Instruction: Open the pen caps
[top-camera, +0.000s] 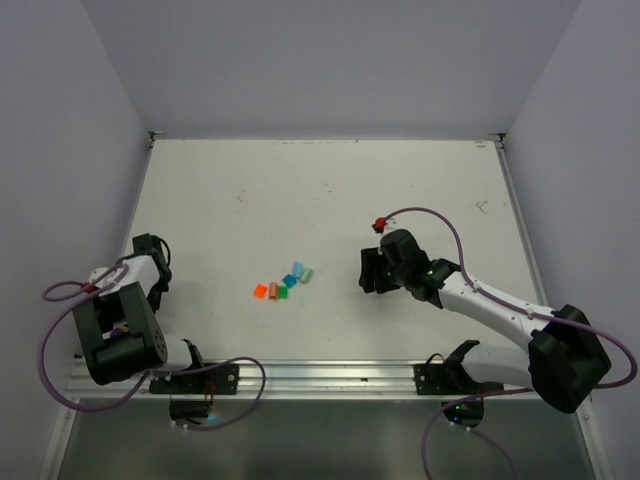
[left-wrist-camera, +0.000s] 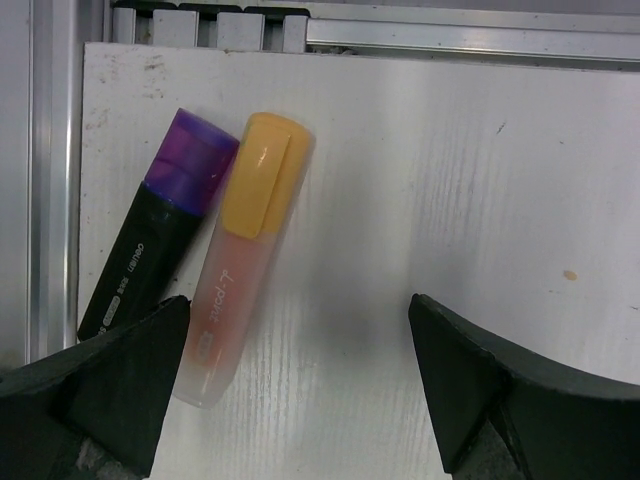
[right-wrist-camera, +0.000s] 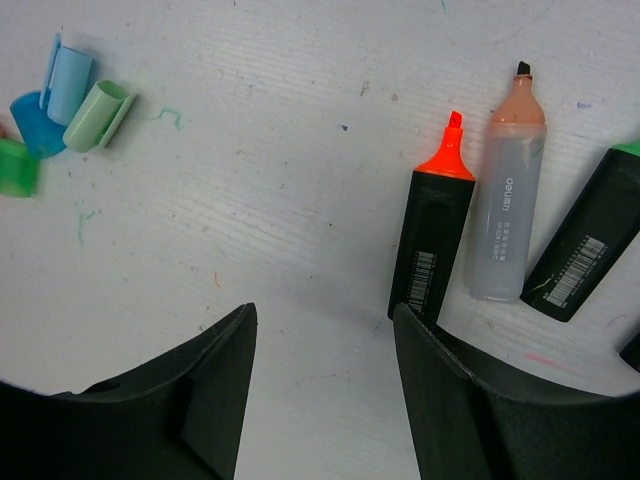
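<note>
The peach marker's capless end (left-wrist-camera: 208, 345) lies between open fingers, tight beside the purple-capped marker. My left gripper shifts outward, sweeps it clear and closes on it next.
Several loose pen caps lie in a cluster at the table's centre: orange (top-camera: 261, 291), green (top-camera: 281, 291), blue (top-camera: 289, 281), light blue (top-camera: 297, 268) and mint (top-camera: 307, 274). The right wrist view shows the light blue cap (right-wrist-camera: 68, 85), mint cap (right-wrist-camera: 98, 115), blue cap (right-wrist-camera: 35, 125) and green cap (right-wrist-camera: 15, 168) at upper left. My right gripper (right-wrist-camera: 323, 315) is open and empty above bare table, beside an uncapped black marker with an orange tip (right-wrist-camera: 432, 240). My left gripper (left-wrist-camera: 298, 310) is open over a peach marker (left-wrist-camera: 230, 300) with a yellow cap (left-wrist-camera: 265, 170) still on, next to a black marker (left-wrist-camera: 130, 270) with a purple cap (left-wrist-camera: 190, 170).
An uncapped translucent marker with a peach tip (right-wrist-camera: 508, 200) and a black marker with a green end (right-wrist-camera: 585, 235) lie right of the orange-tipped one. The aluminium rail (top-camera: 300, 375) runs along the near edge. The left gripper (top-camera: 150, 268) is near the table's left edge, the right gripper (top-camera: 372, 275) right of centre.
</note>
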